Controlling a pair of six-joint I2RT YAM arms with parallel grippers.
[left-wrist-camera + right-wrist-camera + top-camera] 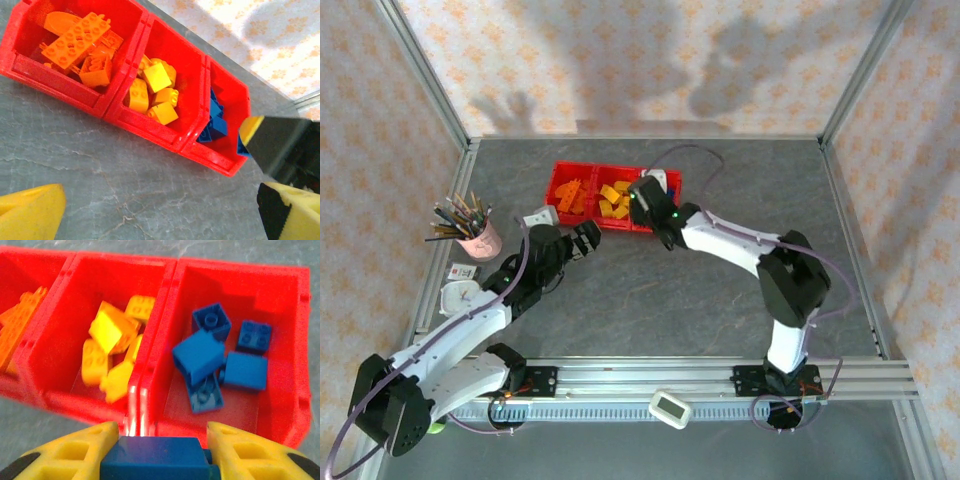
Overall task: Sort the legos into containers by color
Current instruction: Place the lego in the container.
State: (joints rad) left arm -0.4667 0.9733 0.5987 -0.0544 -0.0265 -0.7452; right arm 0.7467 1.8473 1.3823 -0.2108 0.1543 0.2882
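My right gripper should move outward past the bins' near rim and release its lego over the color-matching blue legos in their bin [222, 360].
The three joined red containers [563, 192] stand at the back middle of the table. The left bin holds orange legos [80, 42], the middle one yellow legos [112, 347], the right one several blue legos [220, 355]. My right gripper [159, 456] hovers over the near rim between the yellow and blue bins, shut on a blue lego [152, 457]. In the top view the right gripper [645, 200] is above the tray's right end. My left gripper [165, 210] stands open over bare table just in front of the tray, nothing between its yellow fingers [30, 212].
A pink cup of pencils [478, 235] stands at the left, with a small white round object [457, 296] in front of it. A white device [671, 408] lies on the front rail. Metal frame posts run along both table sides.
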